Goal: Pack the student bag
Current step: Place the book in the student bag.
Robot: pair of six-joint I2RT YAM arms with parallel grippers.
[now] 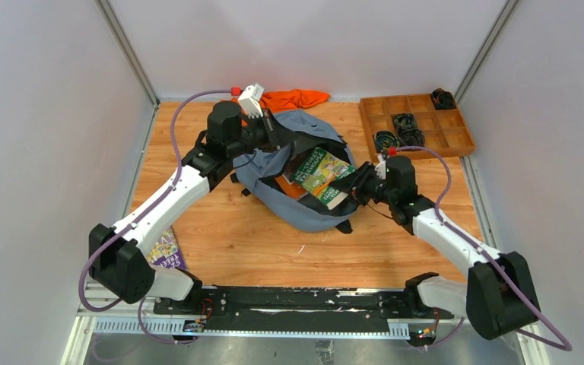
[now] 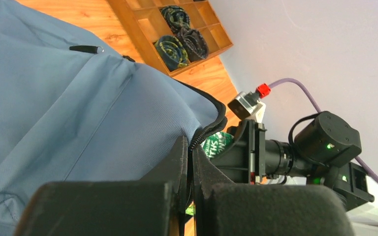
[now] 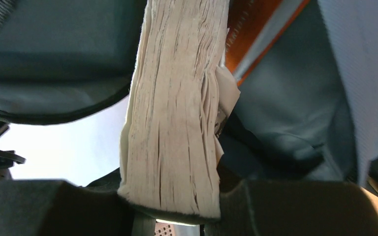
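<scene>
My right gripper pushes to the left in the top view, over the orange item (image 1: 292, 187) (image 3: 250, 30), next and releases the green book, since it's only partly inside the bag.
The grey-blue student bag (image 1: 304, 205) lies open in the middle of the table. My left gripper (image 1: 293, 144) is shut on the bag's zipper edge (image 2: 204, 132) and holds the opening up; the bag's blue fabric (image 2: 69, 113) fills the left wrist view. My right gripper (image 1: 357, 182) is shut on a green-covered book (image 1: 321, 173), which lies tilted, partly inside the bag's mouth. The book's pale page edge (image 3: 174, 108) runs between my right fingers, with the bag's dark lining (image 3: 285, 113) beside it. An orange item (image 1: 295, 182) shows inside the bag under the book.
An orange cloth (image 1: 293, 99) lies at the back behind the bag. A wooden divided tray (image 1: 456, 141) with dark coiled items stands at the back right, also in the left wrist view (image 2: 142, 24). Another book (image 1: 166, 249) lies at the front left by my left arm.
</scene>
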